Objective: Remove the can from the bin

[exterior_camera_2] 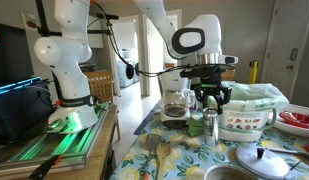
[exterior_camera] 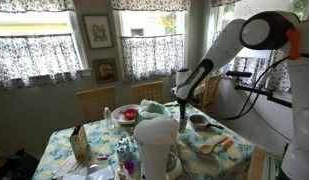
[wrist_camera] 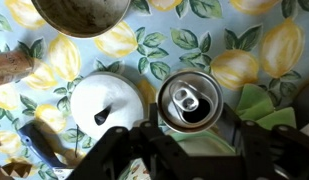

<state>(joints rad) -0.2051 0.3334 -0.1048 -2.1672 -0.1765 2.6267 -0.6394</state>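
Note:
The can [exterior_camera_2: 211, 124] already hangs outside the bin, so my gripper will next lower it onto the flowered tablecloth [exterior_camera_2: 216, 154] beside the white lid and let go of it there.
The can [wrist_camera: 189, 103] is silver with a top that has been opened. In the wrist view it stands upright between my gripper's [wrist_camera: 191, 128] two black fingers, which press on its sides. In an exterior view the can [exterior_camera_2: 211, 124] hangs below the gripper [exterior_camera_2: 210, 104], low over the flowered tablecloth. It is just outside the bin [exterior_camera_2: 246, 120], a white container with a green liner. I cannot tell whether the can touches the table. In an exterior view my gripper [exterior_camera: 181, 108] is over the table's middle and the can is in sight just below it.
A white lid with a knob [wrist_camera: 104, 105] lies beside the can and a metal saucepan [wrist_camera: 79, 12] lies beyond it. A coffee maker [exterior_camera_2: 175, 100] stands behind the gripper. A spatula [exterior_camera_2: 154, 150], the white lid [exterior_camera_2: 259, 160] and a red bowl [exterior_camera_2: 294, 120] are on the table.

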